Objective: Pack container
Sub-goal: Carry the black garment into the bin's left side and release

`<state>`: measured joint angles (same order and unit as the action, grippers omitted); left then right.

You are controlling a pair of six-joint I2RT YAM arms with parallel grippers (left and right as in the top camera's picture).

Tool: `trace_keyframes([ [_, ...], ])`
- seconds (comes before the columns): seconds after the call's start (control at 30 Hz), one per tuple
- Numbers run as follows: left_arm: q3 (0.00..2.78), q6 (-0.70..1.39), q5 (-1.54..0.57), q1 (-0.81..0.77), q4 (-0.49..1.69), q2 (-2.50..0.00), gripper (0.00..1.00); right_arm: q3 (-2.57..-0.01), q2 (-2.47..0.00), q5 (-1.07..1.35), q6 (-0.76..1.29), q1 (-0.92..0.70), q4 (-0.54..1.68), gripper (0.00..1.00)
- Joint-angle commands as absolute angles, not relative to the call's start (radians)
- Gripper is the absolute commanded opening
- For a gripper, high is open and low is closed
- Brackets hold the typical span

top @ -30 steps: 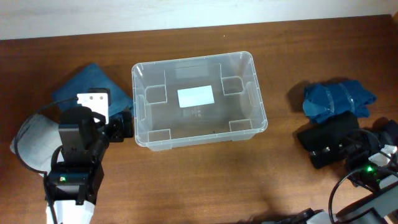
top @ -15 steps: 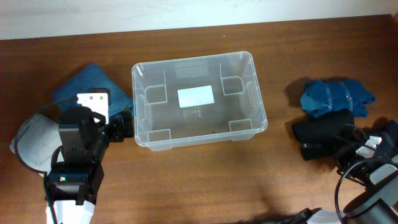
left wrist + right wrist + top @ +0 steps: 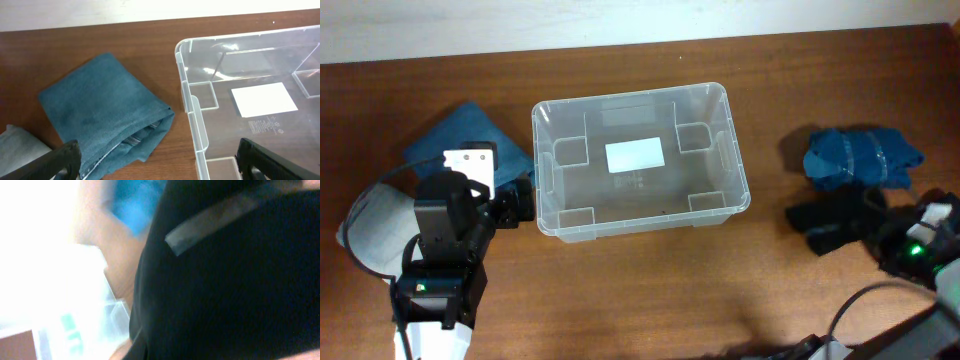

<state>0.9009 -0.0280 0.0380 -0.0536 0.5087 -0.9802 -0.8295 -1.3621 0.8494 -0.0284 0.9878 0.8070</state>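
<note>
The bin's empty bottom is to the left in the overhead view, so my right gripper will next carry the garment that way, over the bin's rim, and release it.
The container [image 3: 542, 170], a clear plastic bin with a white label on its base, stands empty mid-table; its left rim [image 3: 192, 100] shows in the left wrist view. My left gripper [image 3: 515, 203] [image 3: 160, 162] hangs open just left of the bin, over a corner of folded denim [image 3: 100, 110]. At the right, my right gripper [image 3: 882, 236] is shut on a crumpled black garment [image 3: 825, 225]. That black fabric [image 3: 240, 280] fills the right wrist view and hides the fingers.
A folded blue denim piece [image 3: 465, 135] lies left of the bin, with a pale grey cloth [image 3: 370, 225] beyond it near the left arm's cable. A bunched blue garment [image 3: 860, 158] lies just behind the black one. A white wall borders the table's far edge.
My right gripper has shut on the black garment, which has bunched up and shifted a little to the left. The left arm and the bin have not moved.
</note>
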Motion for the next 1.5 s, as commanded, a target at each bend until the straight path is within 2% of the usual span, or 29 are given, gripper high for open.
trace_keyframes([
  [0.0, 0.927, -0.015, 0.049, -0.056, 0.505, -0.983, 0.99, -0.995, -1.226, 0.904, -0.102, 0.908, 0.865, 0.04],
  [0.13, 0.926, -0.015, 0.049, -0.056, 0.509, -0.982, 0.99, -1.141, -1.139, 0.884, -0.097, 0.736, 0.912, 0.04],
  [0.3, 0.926, -0.015, 0.049, -0.056, 0.511, -0.982, 0.99, -1.283, -1.122, 0.800, -0.097, 0.416, 0.912, 0.04],
  [0.5, 0.926, 0.019, 0.118, -0.053, 0.570, -0.982, 0.99, -1.348, -1.235, 0.508, -0.041, -0.097, 0.826, 0.04],
  [0.63, 0.927, 0.065, 0.120, 0.017, 0.611, -0.982, 0.99, -1.348, -1.373, 0.425, 0.015, -0.307, 0.720, 0.04],
  [0.83, 0.931, 0.064, 0.036, 0.187, 0.649, -0.983, 0.99, -1.351, -1.631, 0.424, 0.088, -0.456, 0.529, 0.04],
  [1.13, 0.931, 0.064, 0.033, 0.212, 0.648, -0.985, 0.99, -1.369, -1.903, 0.461, 0.178, -0.524, 0.400, 0.04],
  [1.2, 0.931, 0.064, 0.033, 0.212, 0.648, -0.990, 0.99, -1.369, -1.924, 0.464, 0.177, -0.526, 0.405, 0.41],
  [1.27, 0.931, 0.064, 0.033, 0.212, 0.648, -0.998, 1.00, -1.374, -1.918, 0.475, 0.153, -0.526, 0.414, 0.93],
  [1.3, 0.931, 0.064, 0.033, 0.212, 0.648, -1.003, 0.99, -1.389, -1.908, 0.475, 0.132, -0.525, 0.440, 0.99],
  [1.47, 0.931, 0.064, 0.033, 0.212, 0.648, -1.019, 0.99, -1.569, -1.847, 0.325, 0.049, -0.501, 0.717, 0.99],
])
